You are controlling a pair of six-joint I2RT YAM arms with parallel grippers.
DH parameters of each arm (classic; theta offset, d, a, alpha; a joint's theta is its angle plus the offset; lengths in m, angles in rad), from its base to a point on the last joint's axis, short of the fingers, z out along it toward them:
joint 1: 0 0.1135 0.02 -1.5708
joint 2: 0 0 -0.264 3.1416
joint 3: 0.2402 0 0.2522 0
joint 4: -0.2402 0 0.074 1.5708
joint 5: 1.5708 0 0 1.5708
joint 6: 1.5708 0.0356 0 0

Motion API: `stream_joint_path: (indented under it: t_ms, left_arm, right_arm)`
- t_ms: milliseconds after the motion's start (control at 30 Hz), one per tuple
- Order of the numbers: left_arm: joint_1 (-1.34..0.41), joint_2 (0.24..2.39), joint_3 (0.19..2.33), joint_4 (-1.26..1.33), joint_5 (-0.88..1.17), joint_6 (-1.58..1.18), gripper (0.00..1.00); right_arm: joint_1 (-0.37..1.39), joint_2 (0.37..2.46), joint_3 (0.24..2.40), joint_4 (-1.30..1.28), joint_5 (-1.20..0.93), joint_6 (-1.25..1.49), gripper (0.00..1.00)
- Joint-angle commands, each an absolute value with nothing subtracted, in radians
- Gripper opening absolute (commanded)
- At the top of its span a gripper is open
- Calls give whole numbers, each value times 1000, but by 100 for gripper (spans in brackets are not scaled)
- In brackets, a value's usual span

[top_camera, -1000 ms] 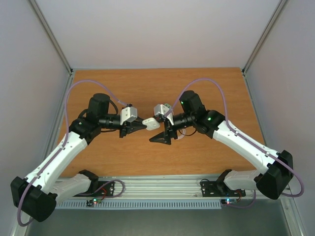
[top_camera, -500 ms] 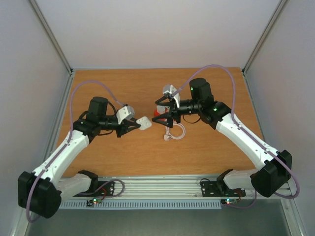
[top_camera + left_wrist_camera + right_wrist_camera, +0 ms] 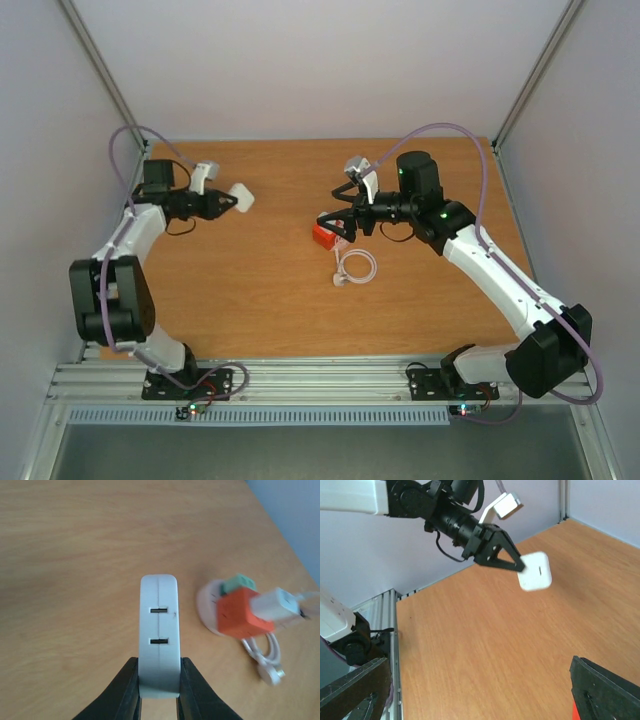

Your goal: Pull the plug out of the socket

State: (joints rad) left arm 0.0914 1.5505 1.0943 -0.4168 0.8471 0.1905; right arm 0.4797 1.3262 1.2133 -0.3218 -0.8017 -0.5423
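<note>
My left gripper moves to the left in the top view next and lowers the white block (image 3: pixel 240 197) onto the table near the table's far corner, because it's bare there.
My left gripper (image 3: pixel 222 203) is shut on a white rectangular block (image 3: pixel 240 197) with two slots (image 3: pixel 159 630) and holds it above the table at the far left. The socket (image 3: pixel 206 605), a round pale disc, lies on the table in the left wrist view. A red cube (image 3: pixel 242 614) sits on the socket, with a white plug (image 3: pixel 277 605) and a green piece (image 3: pixel 239 583) on it. My right gripper (image 3: pixel 334 228) is open wide and empty, right by the red cube (image 3: pixel 322 236). The disc itself is hidden in the top view.
A coiled white cable (image 3: pixel 355 267) lies on the table just in front of the red cube. The right wrist view shows the left arm holding the white block (image 3: pixel 535 571) and the aluminium rail (image 3: pixel 390 630) at the table's edge.
The left arm has swung from the table's middle to the far left, carrying the white block away from the right gripper. The right gripper moved back beside the red cube.
</note>
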Motion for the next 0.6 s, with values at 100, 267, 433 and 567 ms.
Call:
stream_joint_path:
  t_ms: [100, 267, 433, 567]
  left_arm:
    - [259, 1833, 1339, -457, 808, 84, 15]
    - [329, 1976, 1475, -477, 794, 60, 15]
    - [364, 2080, 1573, -471, 790, 26, 15]
    - [382, 2150, 1631, -457, 807, -21, 15]
  right_arm:
    - [468, 1341, 1229, -332, -775, -536, 99]
    - [468, 1357, 1232, -353, -773, -548, 98]
    - [469, 1367, 1236, -376, -761, -576, 99]
    - [468, 1370, 1235, -393, -750, -595, 98]
